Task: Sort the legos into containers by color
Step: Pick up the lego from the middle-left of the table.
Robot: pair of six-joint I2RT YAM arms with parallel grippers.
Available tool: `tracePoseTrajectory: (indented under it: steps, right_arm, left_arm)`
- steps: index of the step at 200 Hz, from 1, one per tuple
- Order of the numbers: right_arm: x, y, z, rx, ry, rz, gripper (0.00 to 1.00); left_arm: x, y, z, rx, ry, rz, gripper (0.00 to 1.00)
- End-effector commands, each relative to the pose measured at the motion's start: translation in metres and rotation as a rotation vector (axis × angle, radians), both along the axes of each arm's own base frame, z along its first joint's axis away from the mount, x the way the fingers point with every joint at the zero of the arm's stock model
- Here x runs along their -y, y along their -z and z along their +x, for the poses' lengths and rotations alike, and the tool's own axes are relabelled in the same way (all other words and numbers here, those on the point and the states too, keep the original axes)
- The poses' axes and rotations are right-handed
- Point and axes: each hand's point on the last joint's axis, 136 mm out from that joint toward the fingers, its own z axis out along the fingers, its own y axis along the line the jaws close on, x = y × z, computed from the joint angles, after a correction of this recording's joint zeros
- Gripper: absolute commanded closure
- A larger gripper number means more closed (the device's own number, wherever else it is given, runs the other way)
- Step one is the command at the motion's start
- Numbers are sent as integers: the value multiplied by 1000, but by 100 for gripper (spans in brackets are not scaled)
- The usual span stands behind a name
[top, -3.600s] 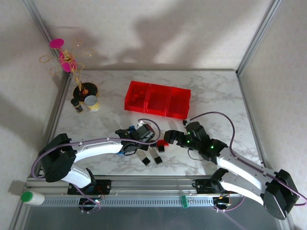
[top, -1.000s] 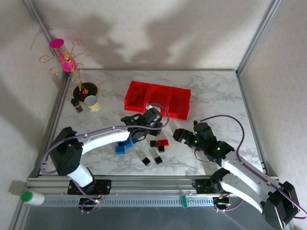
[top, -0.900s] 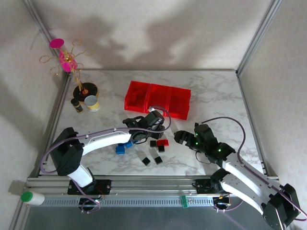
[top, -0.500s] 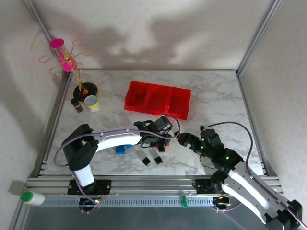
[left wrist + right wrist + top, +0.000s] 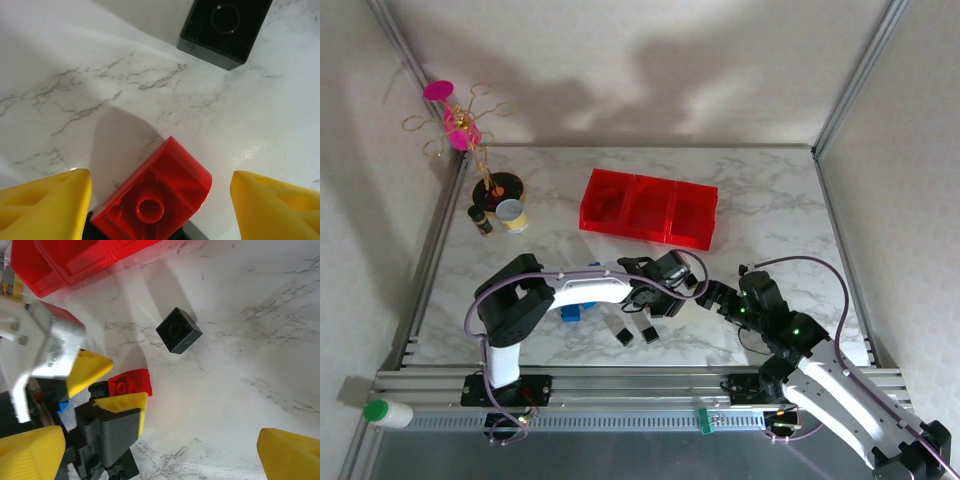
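Observation:
The red lego [image 5: 155, 200] is already between the yellow fingers, so the robot next needs to move its left gripper down around the lego and bring the fingers in from both sides.
A red lego [image 5: 155, 200] lies on the marble between the yellow fingers [image 5: 45, 205] of my left gripper [image 5: 160, 205], which is open with a gap on each side of it. A black piece butts against that red lego [image 5: 131, 382]. A black cube lego [image 5: 225, 27] [image 5: 178, 330] lies just beyond. In the top view my left gripper [image 5: 665, 290] is in front of the three joined red containers [image 5: 650, 208] [image 5: 60, 260]. My right gripper [image 5: 712, 295] [image 5: 160, 455] hangs wide open and holds nothing, just right of the left one [image 5: 107, 387].
Two black legos [image 5: 623, 337] [image 5: 649, 334] and a blue lego [image 5: 570, 312] lie near the left arm. Small jars [image 5: 500, 212] and a pink wire ornament [image 5: 460, 125] stand at the back left. A white bottle [image 5: 388, 412] lies on the front rail.
My left gripper has moved right and toward the near edge, over the red lego, and its jaws have widened. The right gripper drew back a little toward the near edge.

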Motion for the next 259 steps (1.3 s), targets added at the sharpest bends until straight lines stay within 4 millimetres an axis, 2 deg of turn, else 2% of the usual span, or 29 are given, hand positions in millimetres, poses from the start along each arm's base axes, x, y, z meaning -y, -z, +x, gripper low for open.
tracePoseTrajectory:
  steps: [1, 30, 101, 140, 162, 178, 225, 259]
  right_arm:
    - [6, -2, 3, 9, 36, -7, 1]
    - [7, 0, 3, 9, 37, -10, 1]
    - [4, 2, 4, 10, 30, -2, 1]
    - [4, 1, 5, 13, 29, -5, 1]
    - [4, 1, 5, 14, 29, -6, 1]
    - [4, 0, 5, 17, 28, -7, 1]
    - [3, -2, 7, 25, 28, -7, 1]
    - [-1, -9, 10, 48, 11, 1, 1]
  left_arm:
    - [4, 7, -2, -6, 44, 34, 27]
    - [0, 13, 2, 6, 39, 67, 29]
    - [-17, 13, 25, 30, -28, 89, 53]
    - [-23, 17, 28, 24, -46, 100, 54]
    - [-25, 17, 31, 28, -54, 109, 58]
    - [-26, 13, 33, 31, -61, 101, 64]
    - [-28, 2, 38, 32, -103, 66, 70]
    - [-32, -22, 47, 49, -162, 7, 74]
